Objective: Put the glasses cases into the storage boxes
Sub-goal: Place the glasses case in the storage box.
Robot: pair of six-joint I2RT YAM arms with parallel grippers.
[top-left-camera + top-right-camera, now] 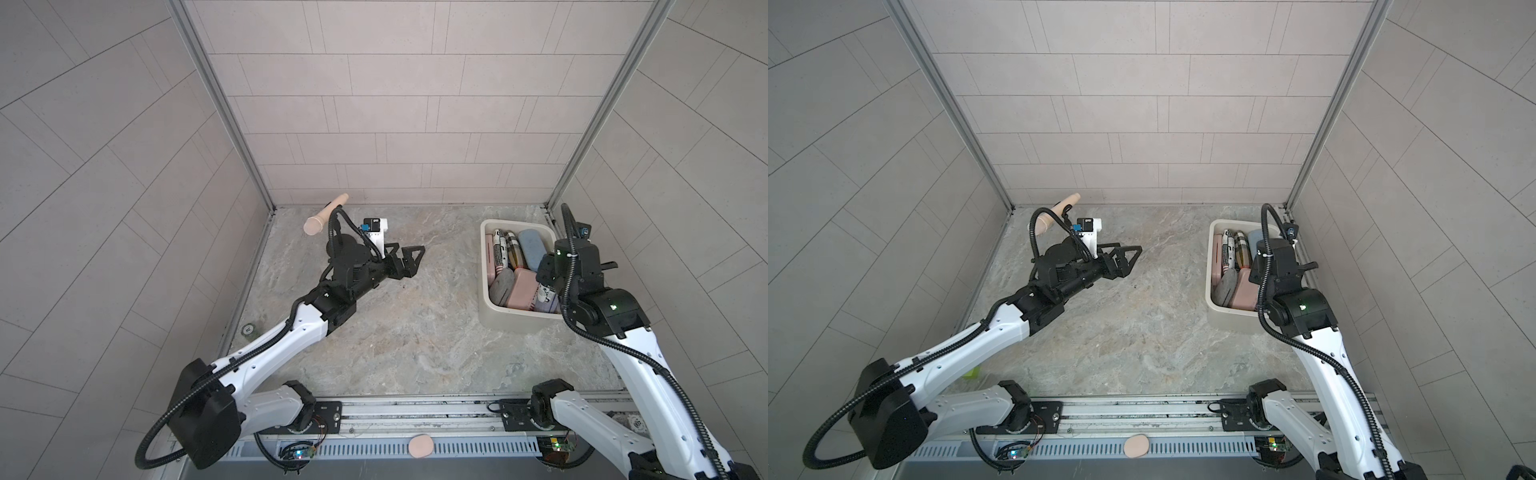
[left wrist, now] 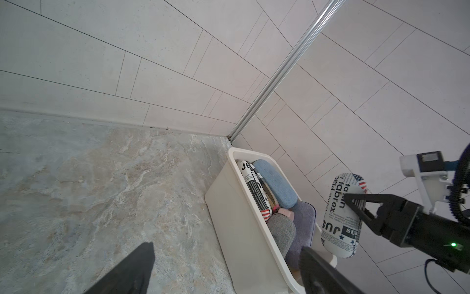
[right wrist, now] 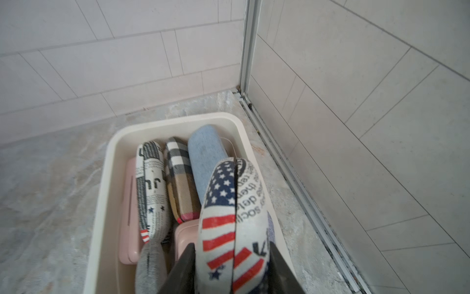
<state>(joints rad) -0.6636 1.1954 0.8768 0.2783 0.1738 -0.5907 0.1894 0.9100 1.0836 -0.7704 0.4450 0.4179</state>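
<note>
The lavender case (image 1: 547, 304) is below, inside the cream storage box (image 1: 484, 270), so my right gripper should next lower the newspaper-print case onto it, next to the pink case, and let go.
The cream storage box (image 1: 484, 270) (image 1: 1209, 266) stands at the back right by the wall and holds several glasses cases: light blue (image 3: 206, 157), plaid (image 3: 178, 175), newspaper-print (image 3: 150, 183), pink (image 3: 129, 208), grey (image 3: 150, 267), lavender (image 2: 302, 224). My right gripper (image 3: 231, 257) is shut on a newspaper-print case with a flag motif (image 2: 342, 216), held upright above the box's near right part. Over the bare floor at the back left, my left gripper (image 1: 411, 248) (image 2: 226, 249) is open and holds nothing, pointing toward the box.
A pink microphone lies on the floor behind my left wrist in the back left corner. A small pink oval pad (image 1: 420, 446) lies on the front rail. Tiled walls close in the floor on three sides.
</note>
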